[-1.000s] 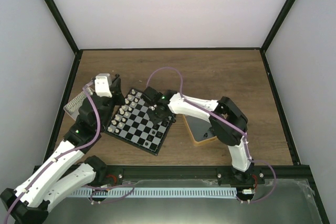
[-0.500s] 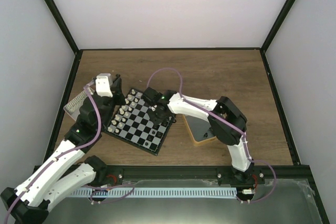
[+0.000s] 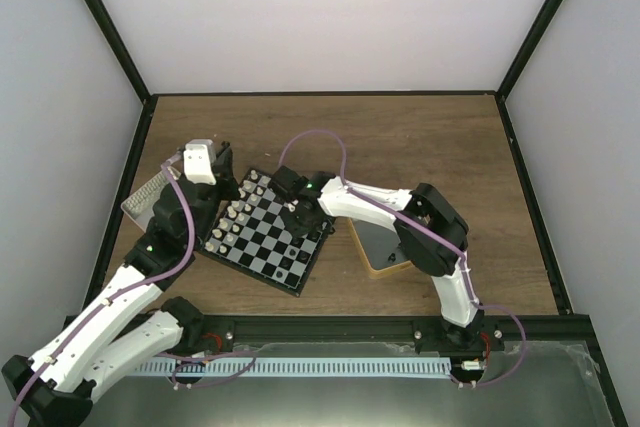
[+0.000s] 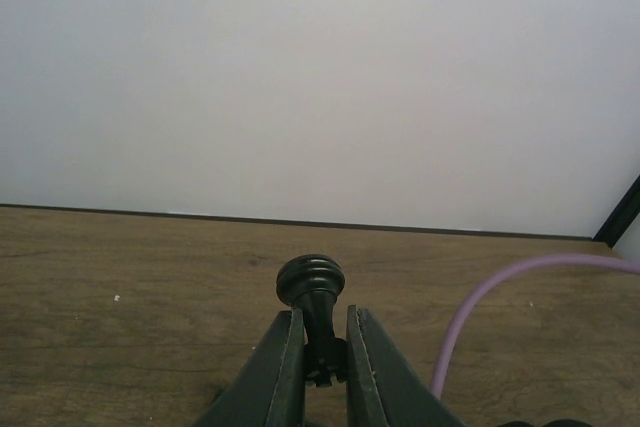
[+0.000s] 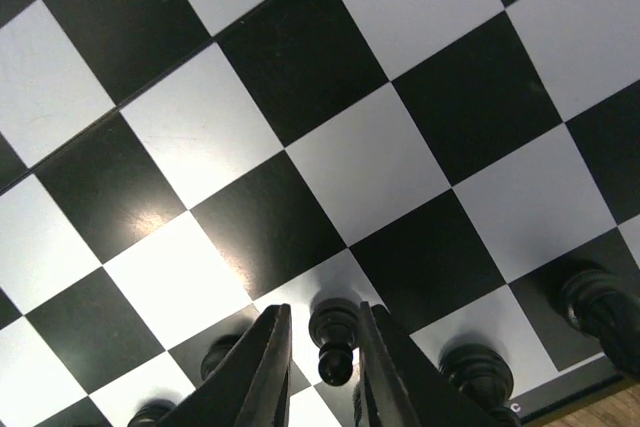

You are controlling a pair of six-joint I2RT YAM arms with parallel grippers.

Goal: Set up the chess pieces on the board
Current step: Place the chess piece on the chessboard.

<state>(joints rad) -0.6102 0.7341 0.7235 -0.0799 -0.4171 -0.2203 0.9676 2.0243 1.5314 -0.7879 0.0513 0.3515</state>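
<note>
My left gripper comes back, tips downward and lowers the held piece next. It lets the piece go on the board's near corner square, bare beside the black pieces.
The board (image 3: 262,239) lies left of centre, with cream-white pieces (image 3: 238,213) along its left side and black pieces (image 3: 302,245) along its right edge. My left gripper (image 3: 218,159) hovers beyond the board's far left corner. In the left wrist view the left gripper (image 4: 325,352) is shut on a black chess piece (image 4: 311,282), whose round base points away. My right gripper (image 3: 300,209) is low over the board. In the right wrist view the right gripper (image 5: 322,347) straddles a black pawn (image 5: 333,332) that stands on a white square, with a small gap at the left finger.
A silver tin (image 3: 143,199) lies left of the board under the left arm. A gold-rimmed tin (image 3: 385,247) lies just right of the board under the right arm. Other black pieces (image 5: 478,369) stand close on both sides of the pawn. A purple cable (image 4: 500,292) loops near the left gripper.
</note>
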